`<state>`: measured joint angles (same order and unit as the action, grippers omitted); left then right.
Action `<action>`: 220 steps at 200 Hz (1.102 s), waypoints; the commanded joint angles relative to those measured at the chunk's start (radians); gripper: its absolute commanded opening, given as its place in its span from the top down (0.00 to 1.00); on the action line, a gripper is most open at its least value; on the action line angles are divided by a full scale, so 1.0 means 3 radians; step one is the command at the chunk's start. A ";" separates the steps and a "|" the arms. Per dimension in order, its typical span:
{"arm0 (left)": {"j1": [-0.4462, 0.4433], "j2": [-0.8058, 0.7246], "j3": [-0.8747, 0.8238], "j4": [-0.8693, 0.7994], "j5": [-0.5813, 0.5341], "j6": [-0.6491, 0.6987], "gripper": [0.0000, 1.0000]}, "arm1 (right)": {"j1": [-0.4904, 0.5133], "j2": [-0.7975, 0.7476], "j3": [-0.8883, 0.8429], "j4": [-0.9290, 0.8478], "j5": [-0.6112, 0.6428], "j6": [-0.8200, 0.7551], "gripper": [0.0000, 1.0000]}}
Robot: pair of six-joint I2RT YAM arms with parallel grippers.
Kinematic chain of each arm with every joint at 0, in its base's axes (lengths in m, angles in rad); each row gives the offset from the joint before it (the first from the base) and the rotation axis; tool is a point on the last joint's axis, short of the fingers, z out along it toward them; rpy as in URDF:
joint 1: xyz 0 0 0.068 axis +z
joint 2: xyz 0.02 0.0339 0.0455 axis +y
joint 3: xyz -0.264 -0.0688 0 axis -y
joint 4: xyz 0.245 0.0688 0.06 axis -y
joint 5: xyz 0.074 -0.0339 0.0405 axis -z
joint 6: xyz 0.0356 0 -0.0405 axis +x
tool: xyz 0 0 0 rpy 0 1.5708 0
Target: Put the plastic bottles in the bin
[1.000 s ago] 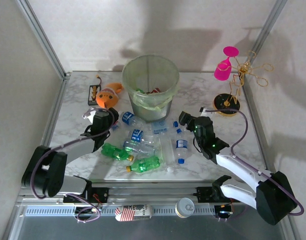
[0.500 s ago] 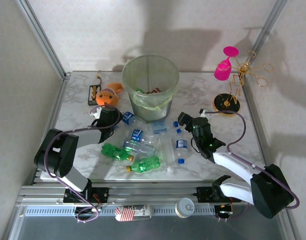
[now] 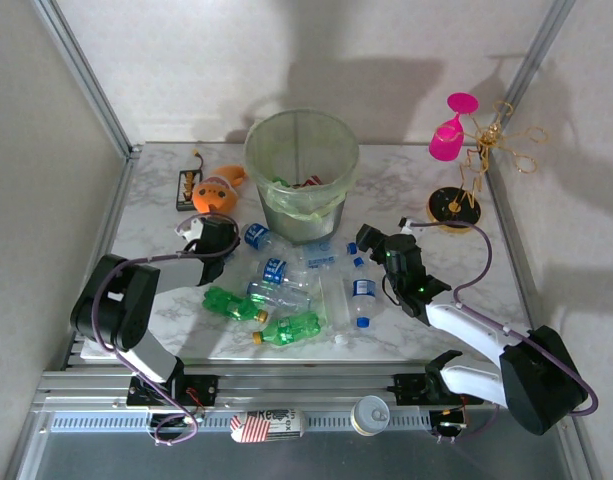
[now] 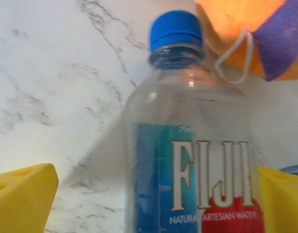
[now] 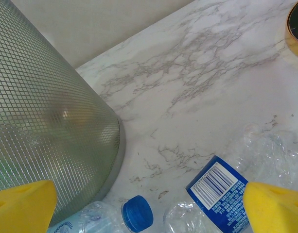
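My left gripper stays around the bottle's printed label (image 4: 196, 194) and draws both fingers shut there next, since the clear Fiji bottle (image 4: 192, 145) already lies between the open fingers.
A clear Fiji bottle (image 4: 192, 145) with a blue cap lies between the yellow fingers (image 4: 22, 196) of my left gripper (image 4: 157, 187). The jaws stand open around it, the left one well apart from it. In the top view that gripper (image 3: 207, 236) sits left of the bin (image 3: 286, 205), a pale-green bucket. Several clear bottles (image 3: 276, 272) and green bottles (image 3: 291, 328) lie in front of the bin. My right gripper (image 3: 370, 241) is open above a blue-capped bottle (image 5: 137, 213) and a crushed one with a barcode label (image 5: 219, 187), close to the bin wall (image 5: 42, 121).
An orange plush toy (image 3: 218, 190) lies just beyond the left gripper, its fabric (image 4: 236, 29) touching the Fiji bottle's cap end. A black box (image 3: 189, 188) sits to the left of it. A pink goblet (image 3: 448, 135) and a gold wire stand (image 3: 456, 205) are at the back right.
The left arm's elbow has swung up and its gripper has edged toward the plush toy. The right gripper has dipped slightly. No bottle has moved.
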<state>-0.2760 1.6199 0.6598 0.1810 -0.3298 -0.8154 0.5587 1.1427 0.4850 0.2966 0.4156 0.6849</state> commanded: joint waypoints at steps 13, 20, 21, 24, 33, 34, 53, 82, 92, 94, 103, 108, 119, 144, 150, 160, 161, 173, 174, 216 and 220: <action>0.0075 -0.0146 -0.0145 -0.0107 -0.0169 -0.0033 0.04 | -0.0025 0.0033 0.0050 0.0079 -0.0002 0.0012 0.01; 0.0084 -0.0164 -0.0168 -0.0100 -0.0174 -0.0038 0.04 | -0.0025 0.0031 0.0049 0.0084 -0.0009 0.0014 0.01; 0.0083 -0.0169 -0.0171 -0.0099 -0.0174 -0.0038 0.04 | -0.0026 0.0031 0.0049 0.0084 -0.0009 0.0013 0.01; 0.0085 -0.0177 -0.0181 -0.0090 -0.0174 -0.0034 0.04 | -0.0026 0.0034 0.0047 0.0085 -0.0014 0.0013 0.01; 0.0095 -0.0183 -0.0200 -0.0063 -0.0162 -0.0036 0.04 | -0.0026 0.0040 0.0043 0.0090 -0.0020 0.0018 0.01; 0.0096 -0.0184 -0.0202 -0.0060 -0.0158 -0.0032 0.04 | -0.0024 0.0041 0.0044 0.0090 -0.0020 0.0018 0.01; 0.0117 -0.0154 -0.0188 -0.0022 -0.0109 -0.0006 0.05 | -0.0026 0.0050 0.0039 0.0090 -0.0030 0.0033 0.01; 0.0143 -0.0077 -0.0133 0.0023 -0.0072 0.0028 0.15 | -0.0027 0.0040 0.0034 0.0052 -0.0051 0.0044 0.01; 0.0148 -0.0064 -0.0128 0.0040 -0.0062 0.0036 0.19 | -0.0026 0.0021 0.0025 0.0035 -0.0039 0.0048 0.01; 0.0148 -0.0062 -0.0128 0.0044 -0.0062 0.0035 0.20 | -0.0026 0.0018 0.0025 0.0034 -0.0040 0.0048 0.01; 0.0154 -0.0054 -0.0132 0.0064 -0.0054 0.0051 0.24 | -0.0027 -0.0001 0.0011 0.0024 -0.0028 0.0049 0.01; 0.0156 -0.0056 -0.0132 0.0069 -0.0047 0.0063 0.25 | -0.0026 -0.0014 0.0005 0.0019 -0.0023 0.0049 0.01; 0.0158 -0.0054 -0.0133 0.0082 -0.0037 0.0079 0.29 | -0.0024 -0.0042 -0.0006 0.0015 -0.0007 0.0052 0.01; 0.0158 -0.0109 -0.0170 0.0112 -0.0003 0.0100 0.36 | -0.0031 -0.0071 -0.0027 0.0017 0.0015 0.0049 0.01; 0.0161 -0.0134 -0.0187 0.0121 -0.0005 0.0095 0.37 | -0.0030 -0.0074 -0.0031 0.0019 0.0015 0.0049 0.01; 0.0159 -0.0188 -0.0222 0.0140 -0.0005 0.0093 0.40 | -0.0032 -0.0072 -0.0032 0.0028 0.0016 0.0049 0.01; 0.0161 -0.0196 -0.0224 0.0142 -0.0005 0.0094 0.40 | -0.0029 -0.0069 -0.0032 0.0028 0.0016 0.0049 0.01; 0.0158 -0.0269 -0.0269 0.0162 -0.0013 0.0098 0.43 | -0.0027 -0.0056 -0.0032 0.0034 0.0011 0.0053 0.01; 0.0158 -0.0275 -0.0276 0.0163 -0.0014 0.0099 0.43 | -0.0030 -0.0056 -0.0034 0.0034 0.0011 0.0053 0.01; 0.0158 -0.0660 -0.0429 0.0161 -0.0097 0.0141 0.47 | -0.0032 -0.0013 -0.0027 0.0069 -0.0014 0.0051 0.01; 0.0158 -0.0709 -0.0443 0.0159 -0.0105 0.0146 0.47 | -0.0032 -0.0013 -0.0027 0.0071 -0.0015 0.0049 0.01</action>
<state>-0.2375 1.4883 0.5529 0.2131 -0.3340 -0.7879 0.5560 1.1351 0.4850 0.2996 0.3996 0.6899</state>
